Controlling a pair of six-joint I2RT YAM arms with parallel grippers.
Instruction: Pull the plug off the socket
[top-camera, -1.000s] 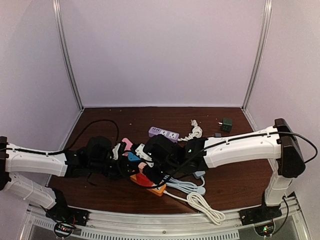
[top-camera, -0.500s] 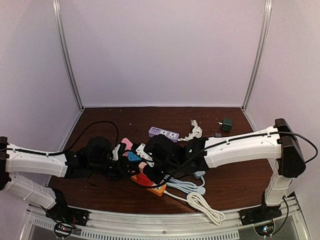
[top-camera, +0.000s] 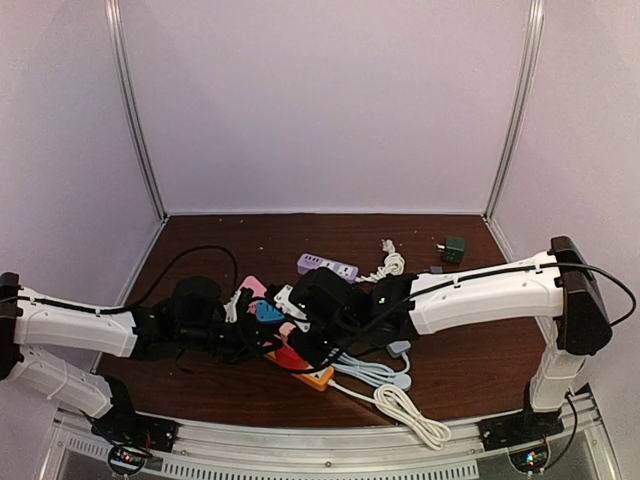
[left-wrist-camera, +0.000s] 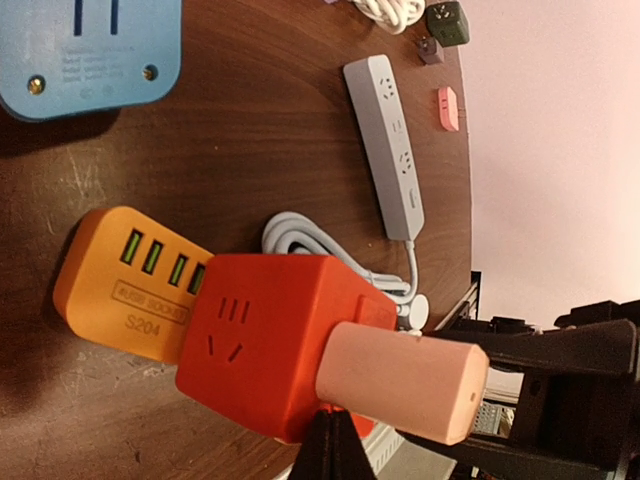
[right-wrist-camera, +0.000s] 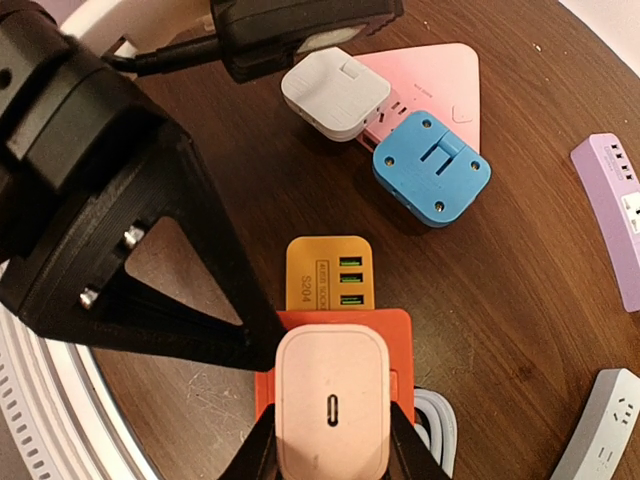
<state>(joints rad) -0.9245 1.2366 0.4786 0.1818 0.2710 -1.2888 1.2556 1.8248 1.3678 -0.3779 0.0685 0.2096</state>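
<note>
The bare tabletop past the white strip is to the right of my right gripper in the top view, so next I will pull the plug off, carry it down there and let go.
A pink plug sits in a red cube socket, which is joined to an orange USB block on the table. My right gripper is shut on the pink plug, one finger on each side. My left gripper is shut, and its tip presses against the side of the red socket. The plug sticks out of the cube sideways in the left wrist view. In the top view both grippers meet over the socket at the table's front centre.
A blue adapter, a white adapter and a pink triangular socket lie just beyond. A purple strip, a white strip, coiled white cable and a green cube lie around.
The left arm has edged slightly to the right, and the red and orange block has shifted a little to the right with it. Both grips are unchanged.
</note>
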